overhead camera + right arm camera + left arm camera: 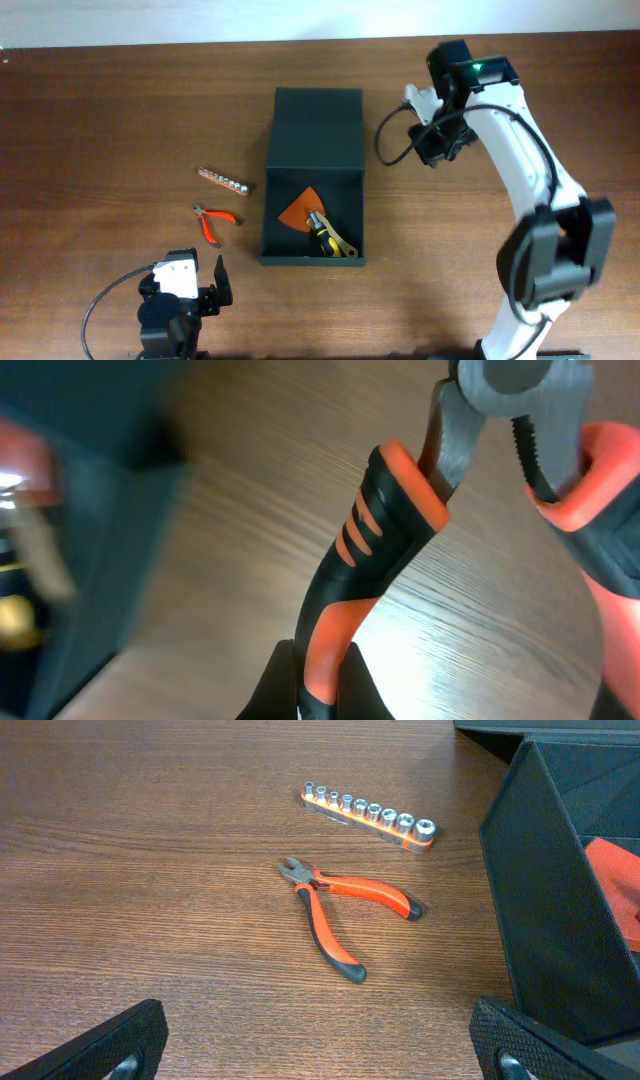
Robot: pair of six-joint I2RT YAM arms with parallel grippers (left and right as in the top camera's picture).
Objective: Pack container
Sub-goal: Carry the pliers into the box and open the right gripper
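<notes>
I need to move my right gripper left in the overhead view, back and down to release the pliers in the open container, since it lies below on that side.
The dark green container [312, 258] lies open mid-table with its flap lid [318, 125] folded back. Inside are an orange triangular piece [296, 212] and a yellow-and-black handled tool [330, 240]. My right gripper [440, 140] is to the right of the lid. In the right wrist view it [320, 685] is shut on one handle of large orange-and-black pliers [390, 500], held above the wood beside the blurred container [70, 510]. My left gripper [185, 290] is open and empty near the front edge, also in the left wrist view [325, 1055].
Small orange-handled pliers [215, 222] [345, 910] and an orange socket rail [225, 179] [370, 812] lie on the wooden table left of the container, whose side wall [560, 920] shows in the left wrist view. A black cable loops by the right arm [385, 135].
</notes>
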